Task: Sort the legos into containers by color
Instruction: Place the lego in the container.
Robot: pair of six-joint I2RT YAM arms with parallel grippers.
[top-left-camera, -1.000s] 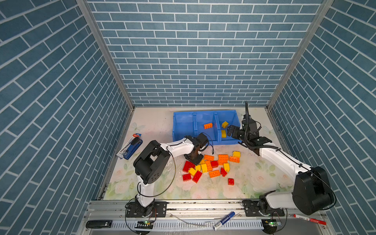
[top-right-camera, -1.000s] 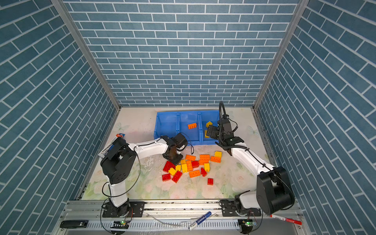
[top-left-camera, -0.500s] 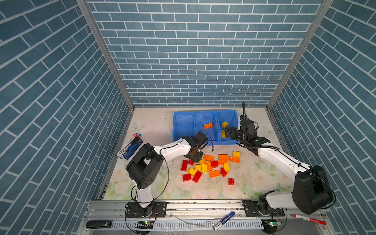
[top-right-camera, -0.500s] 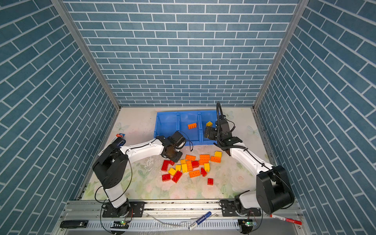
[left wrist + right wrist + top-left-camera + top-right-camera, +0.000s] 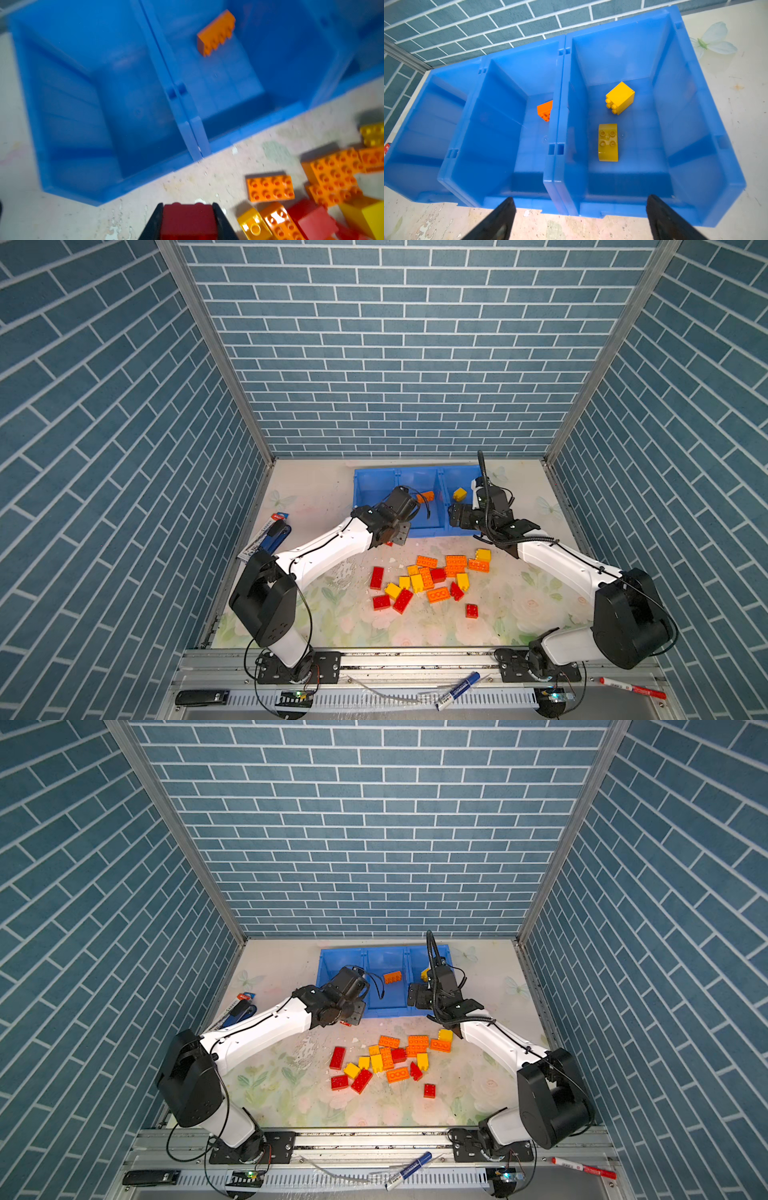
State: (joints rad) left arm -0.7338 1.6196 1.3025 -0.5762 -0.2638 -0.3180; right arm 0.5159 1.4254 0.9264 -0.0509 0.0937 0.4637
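I will next move my left gripper outward over the empty bin (image 5: 132, 110) and let go of the red lego (image 5: 188, 220) there. The other bins already have orange and yellow legos in them.
My left gripper (image 5: 187, 205) is shut on a red lego (image 5: 188, 220), just in front of the blue containers (image 5: 193, 124); in both top views it hovers by their front wall (image 5: 390, 537) (image 5: 351, 1011). My right gripper (image 5: 580, 198) stands open with nothing in it at the front edge of the containers (image 5: 562, 104), also seen in a top view (image 5: 457, 516). The middle bin holds one orange lego (image 5: 426, 496) (image 5: 545, 111). Two yellow legos (image 5: 619, 97) (image 5: 608, 142) lie in the right bin. The left bin shows nothing inside. A loose pile of red, orange and yellow legos (image 5: 432, 576) lies on the table.
A dark blue stapler (image 5: 272, 533) lies by the left wall. Two marker pens (image 5: 457, 684) (image 5: 631, 686) rest on the front rail. Brick-pattern walls close in on three sides. The containers (image 5: 376, 485) stand at the back centre.
My left gripper has shut on the red lego and moved from the pile towards the containers. The right gripper has shifted slightly left along the bins' front and stays open.
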